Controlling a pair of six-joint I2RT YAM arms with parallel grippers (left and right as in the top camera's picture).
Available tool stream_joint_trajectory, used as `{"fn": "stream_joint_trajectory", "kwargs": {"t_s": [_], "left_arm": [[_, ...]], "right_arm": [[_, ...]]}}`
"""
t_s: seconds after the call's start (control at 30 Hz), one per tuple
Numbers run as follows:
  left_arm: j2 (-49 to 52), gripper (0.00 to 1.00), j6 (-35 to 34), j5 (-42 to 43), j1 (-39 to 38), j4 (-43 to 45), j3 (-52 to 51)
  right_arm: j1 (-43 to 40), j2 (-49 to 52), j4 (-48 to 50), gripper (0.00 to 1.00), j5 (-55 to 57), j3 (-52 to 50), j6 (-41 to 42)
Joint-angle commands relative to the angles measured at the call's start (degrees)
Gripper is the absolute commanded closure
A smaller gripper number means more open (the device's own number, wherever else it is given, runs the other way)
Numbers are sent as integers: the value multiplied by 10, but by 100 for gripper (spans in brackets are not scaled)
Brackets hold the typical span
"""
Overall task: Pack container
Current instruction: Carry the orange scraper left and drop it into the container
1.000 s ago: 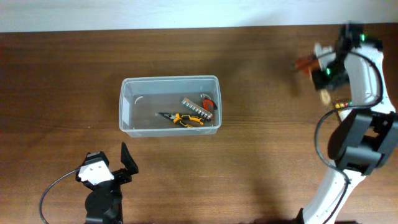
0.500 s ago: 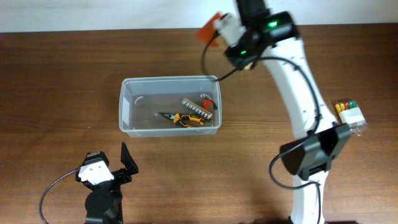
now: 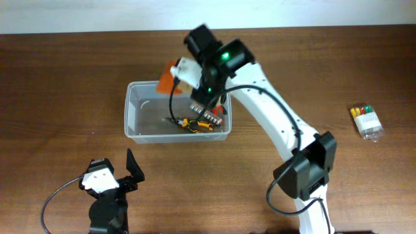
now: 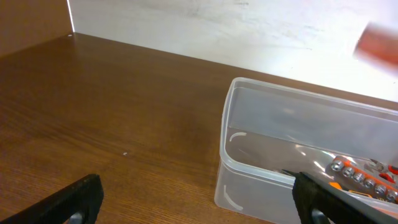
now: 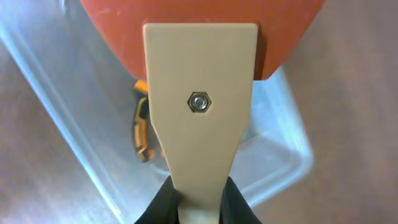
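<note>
My right gripper will next move down toward the yellow-handled pliers (image 3: 192, 125) (image 5: 142, 127) below it and let go of the scraper there, because the scraper is still above the container's rim.
The clear plastic container (image 3: 133, 110) sits left of centre; it also shows in the left wrist view (image 4: 249, 180) and the right wrist view (image 5: 292, 155). Inside lie yellow-handled pliers (image 3: 192, 125), a strip of metal bits (image 3: 207, 114) and a red-handled tool (image 3: 218, 107). My right gripper (image 3: 190, 70) is shut on a scraper with a beige handle (image 5: 199, 112) and an orange blade (image 3: 168, 79), held above the container's back edge. My left gripper (image 3: 116, 174) is open and empty, in front of the container.
A small clear pack of coloured pieces (image 3: 366, 121) lies at the far right of the brown wooden table. A white wall runs along the table's back edge (image 4: 205, 28).
My right arm has swung from the far right across the table to over the container, carrying the orange scraper. The left arm has not moved.
</note>
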Motion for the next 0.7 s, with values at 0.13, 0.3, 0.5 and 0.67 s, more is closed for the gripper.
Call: {"fn": "stream_joint_trajectory", "kwargs": {"t_s": [0.13,0.3,0.5,0.67], "left_arm": [[-3,1,5,-2,-2,-1,-2],[-3,1,5,-2,-2,-1,-2],[-3,1,5,-2,-2,-1,-2],[-3,1,5,-2,-2,-1,-2]], "right_arm": [[14,-9,62,96,-21,-144,-29],[13,-8,88,87,-21,-177,-29],[13,-7,97,56,-20,-177,-29],[13,-8,86,48,-11,-146,-26]]}}
